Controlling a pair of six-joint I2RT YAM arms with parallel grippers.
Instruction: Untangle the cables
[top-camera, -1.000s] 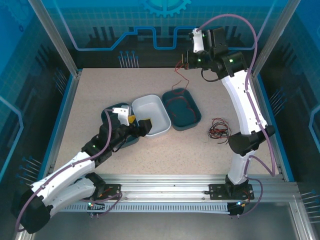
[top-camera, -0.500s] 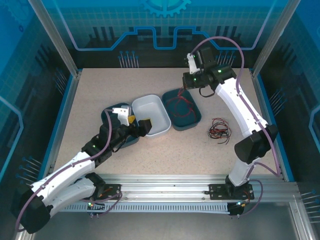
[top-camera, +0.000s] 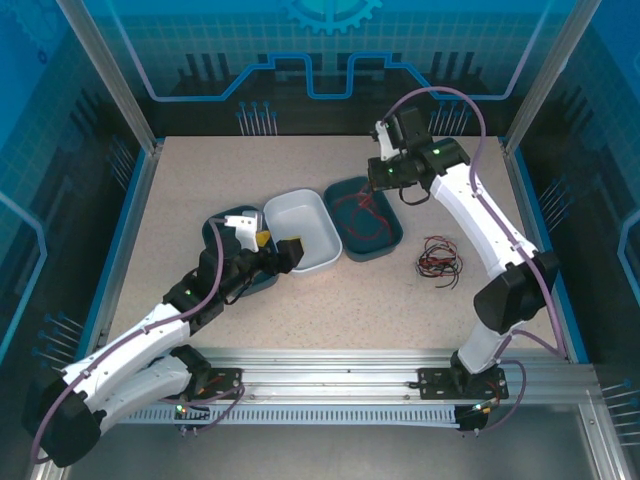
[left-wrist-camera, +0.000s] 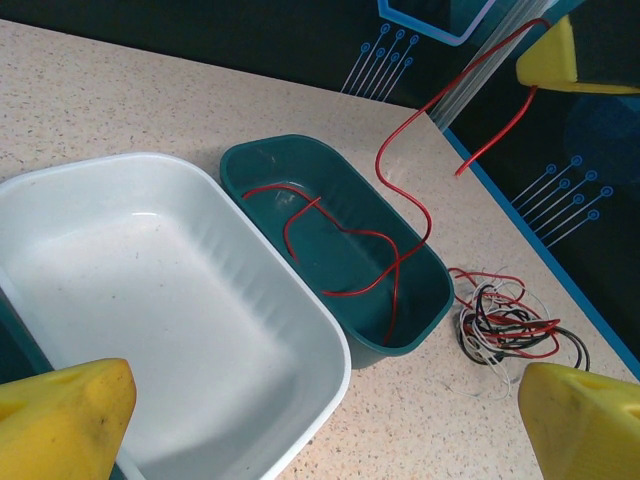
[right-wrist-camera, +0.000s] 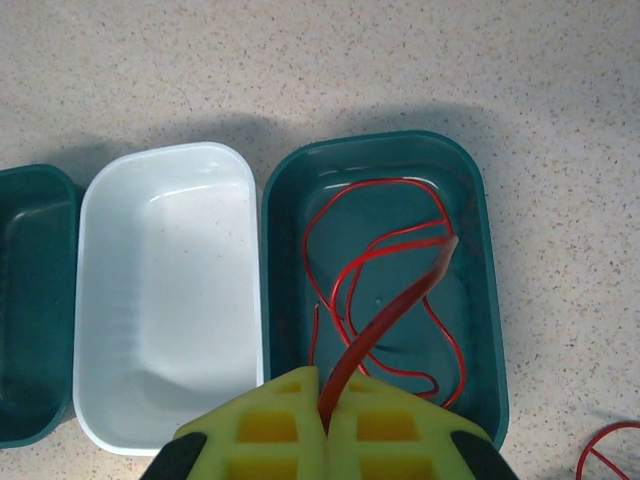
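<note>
The red cable (right-wrist-camera: 392, 308) needs to go down toward the bottom of the teal bin beneath my right gripper next and be released there by that gripper, because the cable's lower loops are already inside the bin.
My right gripper (top-camera: 375, 180) (right-wrist-camera: 325, 425) hovers over the right teal bin (top-camera: 392, 238) (right-wrist-camera: 492, 300), shut on a red cable (right-wrist-camera: 392, 308). That cable hangs down from the pads, and its thin loops (top-camera: 355, 212) lie on the bin floor. In the left wrist view the red cable (left-wrist-camera: 405, 125) drops from above into the teal bin (left-wrist-camera: 432, 300). A tangle of red, black and whitish cables (top-camera: 438, 262) (left-wrist-camera: 505, 330) lies on the table right of that bin. My left gripper (top-camera: 276, 250) (left-wrist-camera: 325, 430) stands open at the white bin's near left side, with nothing between its fingers.
A white bin (top-camera: 300, 200) (left-wrist-camera: 335, 345) (right-wrist-camera: 100, 300) stands between the right teal bin and a second teal bin (top-camera: 212, 236) (right-wrist-camera: 30, 300), which my left arm partly covers. Blue walls and metal posts ring the speckled table (top-camera: 200, 180).
My right gripper has come down and nearer, from high at the back to just over the right teal bin, and the red cable has sunk into it. The left arm has not moved.
</note>
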